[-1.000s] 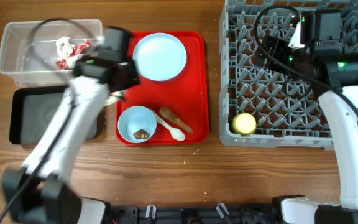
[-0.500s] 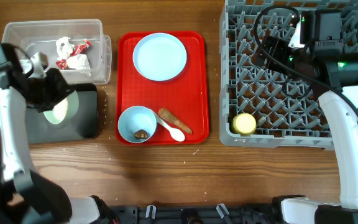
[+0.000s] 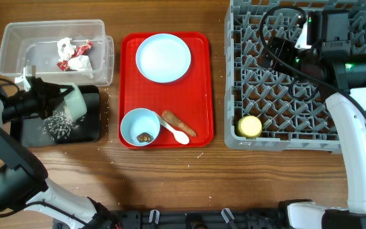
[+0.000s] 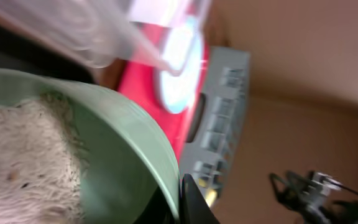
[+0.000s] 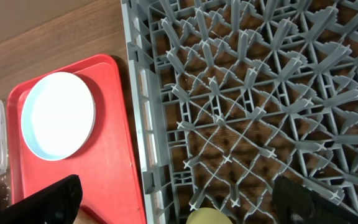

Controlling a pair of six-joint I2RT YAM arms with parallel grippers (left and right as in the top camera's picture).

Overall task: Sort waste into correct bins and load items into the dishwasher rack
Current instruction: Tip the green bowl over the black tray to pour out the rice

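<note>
I will tip the bowl further with my left gripper, since rice is still in it. Then I will carry it upright onto the red tray beside the light blue bowl and release it.
My left gripper (image 3: 59, 100) is shut on the rim of the pale green bowl (image 3: 75, 102) and holds it tipped on its side over the black tray (image 3: 91, 130). White rice grains (image 3: 58, 124) lie spilled on the tray. In the left wrist view the bowl (image 4: 123, 155) still holds rice (image 4: 23, 162), with a finger (image 4: 194, 202) on its rim. The clear tub (image 3: 18, 38) holds the red wrapper (image 3: 83, 46) and white tissue (image 3: 79, 62). My right gripper (image 5: 179, 200) is open and empty above the dishwasher rack (image 3: 297, 137), where the yellow cup (image 3: 249, 126) sits.
The red serving tray (image 3: 199, 83) holds the pale blue plate (image 3: 163, 58), a light blue bowl (image 3: 135, 124) with a brown scrap (image 3: 144, 137), the white spoon (image 3: 175, 131) and a long brown piece (image 3: 180, 123). Small crumbs lie on the wood before the tray.
My left arm carried the green bowl from the red tray to the black tray and tipped it; rice has poured onto the tray. The right arm has not moved.
</note>
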